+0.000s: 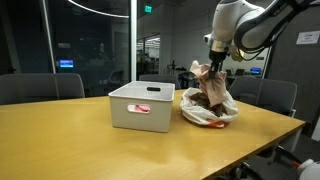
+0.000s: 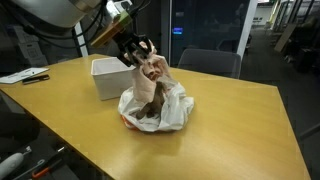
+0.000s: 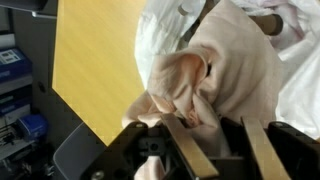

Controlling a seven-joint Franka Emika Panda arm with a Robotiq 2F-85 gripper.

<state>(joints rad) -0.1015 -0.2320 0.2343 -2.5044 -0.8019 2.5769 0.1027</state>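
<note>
The pale pink cloth [image 1: 211,80] hangs with its lower end on the pile, so next my gripper lowers onto the middle of the pile and releases it.
My gripper [image 1: 213,62] [image 2: 138,50] is shut on a pale pink cloth [image 1: 211,80] [image 2: 152,75] and holds it lifted, hanging over a pile of clothes [image 1: 210,108] [image 2: 158,110] on the wooden table [image 1: 70,140] [image 2: 235,120]. The pile has a white plastic bag and brown and reddish fabric. In the wrist view the pink cloth [image 3: 230,70] is bunched between the two fingers [image 3: 210,125], with a white plastic bag behind it. The cloth's lower end still touches the pile.
A white open bin [image 1: 140,112] [image 2: 103,78] stands on the table beside the pile, with a pink-red item [image 1: 142,107] in it. Dark chairs [image 1: 40,88] [image 2: 210,62] stand round the table. Papers [image 2: 25,75] lie at a far table edge.
</note>
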